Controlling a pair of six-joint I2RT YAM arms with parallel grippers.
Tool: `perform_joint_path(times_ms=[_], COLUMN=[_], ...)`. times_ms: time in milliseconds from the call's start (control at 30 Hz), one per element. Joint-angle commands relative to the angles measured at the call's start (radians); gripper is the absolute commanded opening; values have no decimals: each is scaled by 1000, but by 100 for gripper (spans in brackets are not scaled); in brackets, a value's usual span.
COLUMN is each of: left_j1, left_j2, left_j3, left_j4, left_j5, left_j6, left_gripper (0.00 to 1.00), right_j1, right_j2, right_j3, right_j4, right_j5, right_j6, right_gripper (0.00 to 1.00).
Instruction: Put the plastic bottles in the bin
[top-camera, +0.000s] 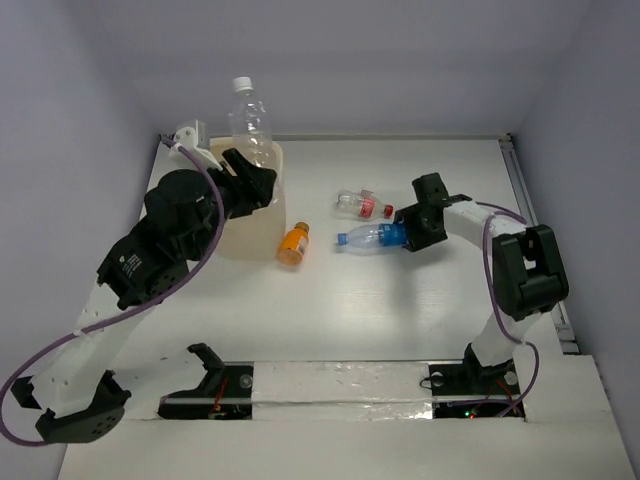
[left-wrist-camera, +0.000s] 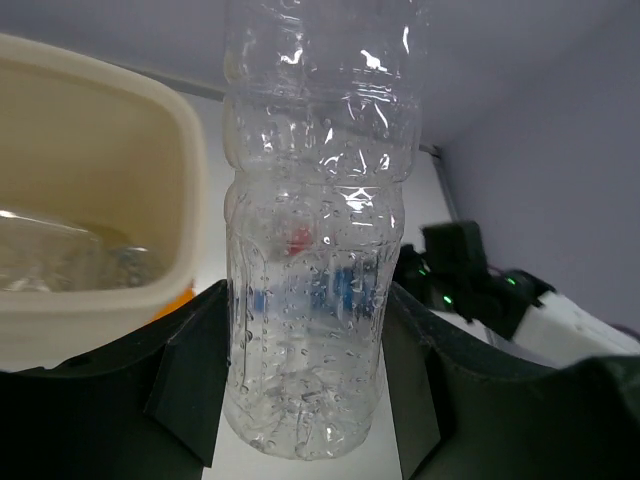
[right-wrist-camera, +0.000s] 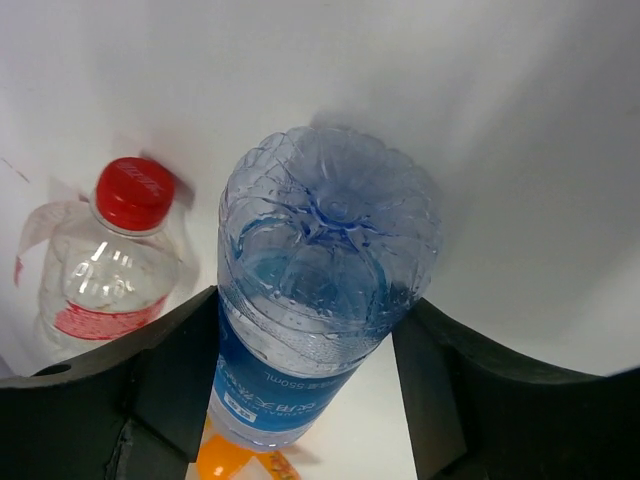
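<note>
The cream bin's opening is off to one side of the base of the clear bottle with the white cap, so my left gripper will next move over the opening, go down and release the bottle.
A clear crinkled bottle (top-camera: 250, 122) with a white cap stands upright above the cream bin (top-camera: 268, 228), and my left gripper (top-camera: 252, 182) is shut on its lower body (left-wrist-camera: 310, 300). Inside the bin (left-wrist-camera: 110, 160) lies another clear bottle (left-wrist-camera: 60, 262). A blue-labelled bottle (top-camera: 368, 237) lies on the table. My right gripper (top-camera: 408, 236) straddles its base end (right-wrist-camera: 320, 270), jaws shut on its sides. Next to it lie a red-capped bottle (top-camera: 362, 204) (right-wrist-camera: 100, 265) and a short orange bottle (top-camera: 292, 243).
White walls close in the table at the back and on both sides. A rail runs along the right edge (top-camera: 520, 190). The arm bases and a taped strip (top-camera: 340, 385) sit at the near edge. The left arm's cable (top-camera: 215, 225) loops beside the bin.
</note>
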Motion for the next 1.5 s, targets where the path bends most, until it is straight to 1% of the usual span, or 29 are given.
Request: perform_joint_path(times_ms=[0, 33, 100, 233, 267, 367, 400, 533, 633, 733, 767, 800, 833, 867, 900, 933, 1000, 1033, 1067, 1100, 1133, 1233, 1267, 1367, 1400, 1467], left_j1=[110, 183, 265, 348, 392, 457, 493, 515, 515, 515, 515, 515, 515, 515, 515, 515, 515, 515, 515, 515, 515, 515, 515, 524, 524, 524], left_j2=[26, 38, 69, 93, 95, 112, 121, 156, 161, 149, 145, 145, 144, 142, 141, 138, 129, 115, 109, 99, 84, 51, 41, 15, 9, 1], left_j3=[37, 45, 59, 13, -18, -64, -87, -131, -165, -240, -254, -285, -300, -312, -332, -340, -352, -352, -352, -342, -333, -290, -283, -251, -231, -207], left_j4=[-45, -38, -33, 14, 40, 105, 117, 191, 228, 295, 316, 326, 335, 349, 352, 352, 352, 350, 346, 341, 335, 301, 295, 263, 254, 226], left_j5=[29, 51, 82, 118, 129, 160, 178, 183, 154, 148, 143, 143, 145, 143, 143, 142, 140, 138, 137, 137, 138, 146, 145, 137, 141, 142], left_j6=[114, 131, 168, 217, 225, 255, 263, 291, 303, 315, 320, 326, 328, 329, 329, 329, 328, 329, 329, 331, 334, 332, 331, 326, 323, 323], left_gripper=[30, 30, 29, 29, 29, 28, 28, 28, 27, 28, 29, 30, 36, 43, 51, 63, 75, 91, 99, 99, 99, 99, 99, 99, 99, 99], right_j1=[-5, -5, -5, -5, -5, -5, -5, -5, 9, 43, 73, 93, 114, 169, 202, 234, 320, 342, 361, 394, 408, 450, 451, 503, 515, 547], right_j2=[-74, -111, -170, -269, -319, -391, -448, -601, -695, -724, -718, -709, -695, -665, -645, -620, -528, -493, -425, -392, -364, -257, -228, -104, -73, 13], right_j3=[-63, -81, -127, -200, -210, -233, -236, -218, -151, -45, -8, 71, 116, 157, 252, 306, 409, 510, 556, 598, 666, 756, 823, 937, 1017, 1092], right_j4=[-11, -5, 5, 35, 39, 41, 45, 42, 30, 36, 35, 27, 30, 39, 48, 48, 52, 39, 38, 33, 36, 52, 49, 12, -19, -36], right_j5=[56, 63, 90, 116, 118, 120, 120, 110, 106, 101, 106, 118, 139, 152, 193, 214, 254, 294, 307, 319, 342, 376, 376, 388, 394, 403], right_j6=[-43, -65, -95, -154, -166, -212, -223, -283, -298, -320, -329, -330, -336, -355, -369, -405, -453, -471, -517, -533, -559, -603, -632, -698, -714, -755], right_gripper=[59, 58, 58, 57, 57, 56, 57, 56, 56, 55, 55, 55, 55, 55, 55, 55, 55, 55, 55, 55, 55, 55, 55, 55, 55, 55])
